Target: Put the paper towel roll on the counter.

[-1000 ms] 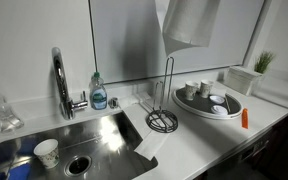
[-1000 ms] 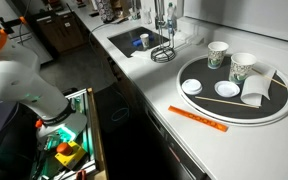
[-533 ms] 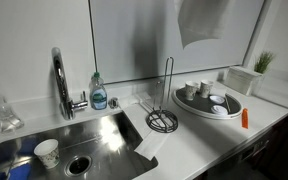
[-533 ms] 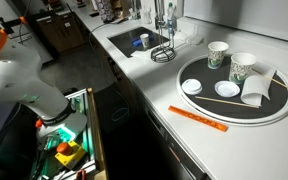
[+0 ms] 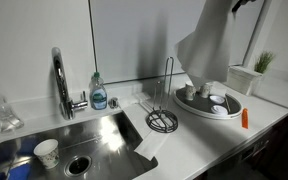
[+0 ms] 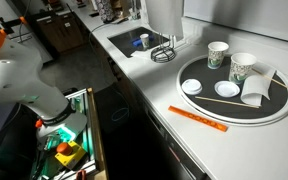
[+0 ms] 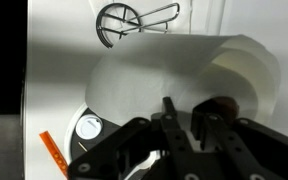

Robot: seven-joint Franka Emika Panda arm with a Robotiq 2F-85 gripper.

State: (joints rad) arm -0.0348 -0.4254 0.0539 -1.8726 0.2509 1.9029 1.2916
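Observation:
I need to lower and turn my gripper first, back toward the counter's front edge, to get the roll onto the counter.
The white paper towel roll [image 5: 208, 52] hangs tilted in the air, above the counter between the wire holder [image 5: 164, 115] and the round tray [image 5: 196, 108]. My gripper [image 5: 241, 4] holds it from its top end at the frame's upper edge. In the wrist view my gripper [image 7: 187, 118] is shut on the roll [image 7: 174, 65], with one finger by the brown core and one on the paper wall. The bare holder [image 7: 131, 20] lies beyond it. In an exterior view only the roll's lower part [image 6: 164, 14] shows above the holder [image 6: 164, 52]; the gripper is out of frame there.
The tray [image 6: 199, 100] carries several cups and plastic lids. An orange stick [image 6: 197, 118] lies near the counter's front edge. A sink [image 5: 84, 145] with a faucet [image 5: 60, 82], a soap bottle [image 5: 99, 93] and a cup [image 5: 46, 152] is beside the holder. A plant box [image 5: 246, 76] stands behind the tray.
The roll has moved away from above the holder toward the tray, has come lower and has tilted. The holder and the tray items have not moved.

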